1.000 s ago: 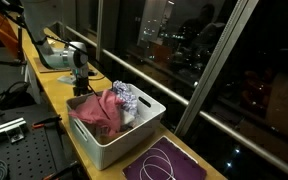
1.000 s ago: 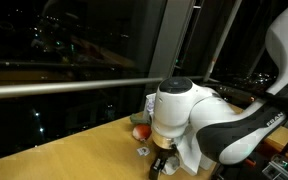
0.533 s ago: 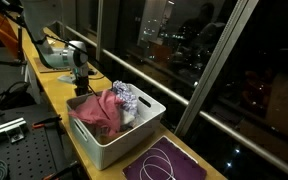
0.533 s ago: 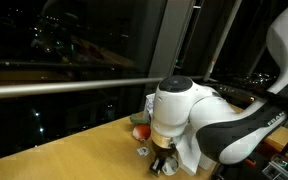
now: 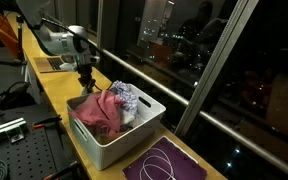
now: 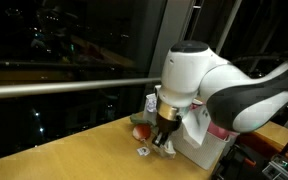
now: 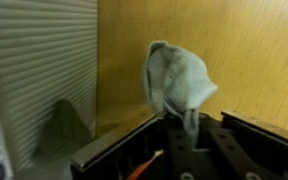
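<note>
Next, my gripper rises clear of the bin's ribbed side beside it, crosses over, dips toward the bin's garments behind that side and releases the cloth.
My gripper (image 7: 189,128) is shut on a small pale blue-grey cloth (image 7: 179,82), which bunches up out of the jaws in the wrist view. Below it lies the wooden tabletop (image 7: 254,50). In both exterior views the gripper (image 5: 84,80) (image 6: 165,140) hangs a little above the table, right beside the end of a white bin (image 5: 134,135) (image 6: 198,152). The bin holds a pink garment (image 5: 96,112) and a patterned one (image 5: 126,97). The bin's ribbed wall (image 7: 39,70) fills the left of the wrist view.
A small red and green object (image 6: 140,130) and a little white piece (image 6: 142,152) sit on the table near the gripper. A purple mat with a white cord (image 5: 164,163) lies past the bin. A dark window with a rail (image 6: 64,85) runs along the table.
The jaws have closed on the cloth, and the arm has risen from its low pose on the table, lifting the cloth beside the bin.
</note>
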Tool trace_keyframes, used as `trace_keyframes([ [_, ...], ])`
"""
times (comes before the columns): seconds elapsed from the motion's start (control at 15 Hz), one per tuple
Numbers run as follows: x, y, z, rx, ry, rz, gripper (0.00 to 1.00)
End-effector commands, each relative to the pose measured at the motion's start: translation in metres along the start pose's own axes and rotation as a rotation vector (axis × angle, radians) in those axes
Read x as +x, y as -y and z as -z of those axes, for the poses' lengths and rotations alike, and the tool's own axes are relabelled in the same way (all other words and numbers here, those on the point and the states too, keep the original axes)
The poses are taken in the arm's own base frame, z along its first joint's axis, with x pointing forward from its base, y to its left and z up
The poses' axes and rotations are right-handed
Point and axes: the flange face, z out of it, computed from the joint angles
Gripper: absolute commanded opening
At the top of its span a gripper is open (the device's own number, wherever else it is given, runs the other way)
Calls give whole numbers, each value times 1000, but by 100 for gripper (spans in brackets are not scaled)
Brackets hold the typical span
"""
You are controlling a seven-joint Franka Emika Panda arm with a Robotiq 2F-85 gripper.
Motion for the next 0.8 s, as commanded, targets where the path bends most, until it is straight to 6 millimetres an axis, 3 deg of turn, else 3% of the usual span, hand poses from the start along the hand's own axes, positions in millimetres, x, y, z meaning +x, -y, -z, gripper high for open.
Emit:
trace_keyframes([
  [0.0, -6, -57, 71, -57, -51, -54, 1],
  [0.4, -12, -178, 168, -107, -112, -199, 1],
  [0.6, -14, -214, 183, -109, -124, -237, 1],
  [0.73, -15, -223, 176, -100, -124, -246, 1],
])
